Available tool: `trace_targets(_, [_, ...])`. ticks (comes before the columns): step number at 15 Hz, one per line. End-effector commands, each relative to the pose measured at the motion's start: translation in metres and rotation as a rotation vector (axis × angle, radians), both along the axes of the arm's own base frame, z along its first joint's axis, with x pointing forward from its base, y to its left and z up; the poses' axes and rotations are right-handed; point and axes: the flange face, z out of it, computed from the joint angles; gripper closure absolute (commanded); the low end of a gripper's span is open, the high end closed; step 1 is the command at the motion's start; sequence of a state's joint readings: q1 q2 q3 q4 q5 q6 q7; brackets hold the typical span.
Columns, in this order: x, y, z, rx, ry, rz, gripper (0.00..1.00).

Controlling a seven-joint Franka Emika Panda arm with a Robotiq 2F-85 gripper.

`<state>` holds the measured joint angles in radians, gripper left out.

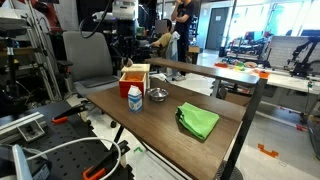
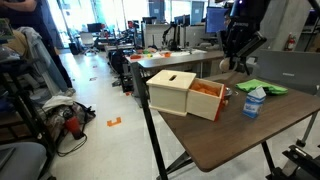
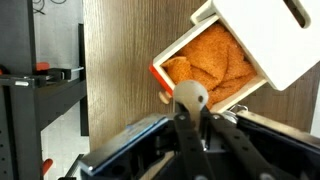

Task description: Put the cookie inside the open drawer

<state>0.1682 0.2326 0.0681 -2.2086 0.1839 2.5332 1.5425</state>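
The cookie still hangs by the drawer's front edge, so I will next lower my gripper past that edge and over the orange lining to release it.
In the wrist view my gripper is shut on the cookie, a small round tan lump held at the fingertips. It hangs over the front edge of the open drawer, which has an orange lining and sticks out of a pale wooden box. In both exterior views the gripper hovers above the box and its drawer. The cookie can be seen there as a round tan lump at the gripper's fingers.
On the dark wood table stand a small milk carton, a small metal bowl and a green cloth. The table's edge and a black frame lie left of the drawer in the wrist view.
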Motion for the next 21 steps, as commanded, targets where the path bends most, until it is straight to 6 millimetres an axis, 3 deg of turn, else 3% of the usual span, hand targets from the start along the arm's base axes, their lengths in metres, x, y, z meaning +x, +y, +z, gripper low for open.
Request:
trace_targets(1, [0.025,0.009,-0.014,0.01,0.006,-0.044,0.97])
trace_targets(5, [0.041,0.014,-0.036,0.011,0.028,-0.081,0.97])
trace_targets(6, [0.045,0.015,-0.042,0.012,0.032,-0.088,0.89])
trace_targets(7, [0.047,0.017,-0.046,0.015,0.039,-0.093,0.63])
trace_targets(8, [0.05,0.019,-0.049,0.017,0.04,-0.097,0.62])
trace_targets(10, [0.052,0.02,-0.054,0.027,0.049,-0.095,0.49])
trace_targets(16, [0.05,0.019,-0.05,0.048,0.049,-0.073,0.05])
trace_targets(19, [0.044,0.019,-0.047,0.055,0.064,-0.054,0.0])
trace_targets(21, [0.029,0.015,-0.049,0.037,0.133,0.031,0.0])
